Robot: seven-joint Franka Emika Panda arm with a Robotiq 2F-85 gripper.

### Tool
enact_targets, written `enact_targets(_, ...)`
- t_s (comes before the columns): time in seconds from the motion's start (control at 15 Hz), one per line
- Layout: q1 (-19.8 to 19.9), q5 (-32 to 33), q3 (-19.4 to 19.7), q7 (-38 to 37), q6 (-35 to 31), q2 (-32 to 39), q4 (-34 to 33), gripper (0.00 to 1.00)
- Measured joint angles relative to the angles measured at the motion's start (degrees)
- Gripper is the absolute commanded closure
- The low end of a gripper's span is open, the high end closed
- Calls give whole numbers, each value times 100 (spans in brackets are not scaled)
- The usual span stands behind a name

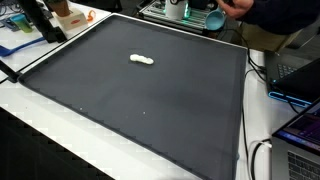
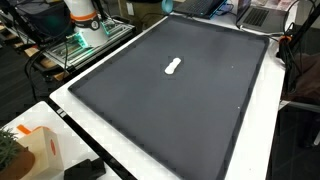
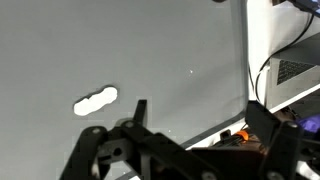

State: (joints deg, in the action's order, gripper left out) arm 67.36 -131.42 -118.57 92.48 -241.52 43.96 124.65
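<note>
My gripper stays in place above the dark mat (image 1: 150, 110) and draws its wide-open fingers together next, to hold something between them.
A small white lumpy object (image 1: 143, 60) (image 2: 174, 67) lies alone on a large dark mat (image 1: 150, 110) (image 2: 190, 110). In the wrist view the same white object (image 3: 96, 101) sits to the left of my gripper (image 3: 200, 116) and ahead of it. The gripper hangs above the mat near its white-bordered edge. Its two dark fingers (image 3: 140, 112) stand wide apart with nothing between them. The gripper itself does not show in either exterior view; only the robot's base (image 2: 82, 15) appears at the mat's far side.
A person's arm (image 1: 250, 8) and a teal cup (image 1: 214, 18) are beyond the mat's far corner. Laptops (image 1: 300, 110) and cables (image 1: 262, 150) line one side. A white-and-orange box (image 2: 35, 148) stands off the near corner.
</note>
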Motion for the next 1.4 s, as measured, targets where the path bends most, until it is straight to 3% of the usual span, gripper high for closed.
enact_targets(1.4, -82, 157, 0, -24, 0, 165, 0, 0)
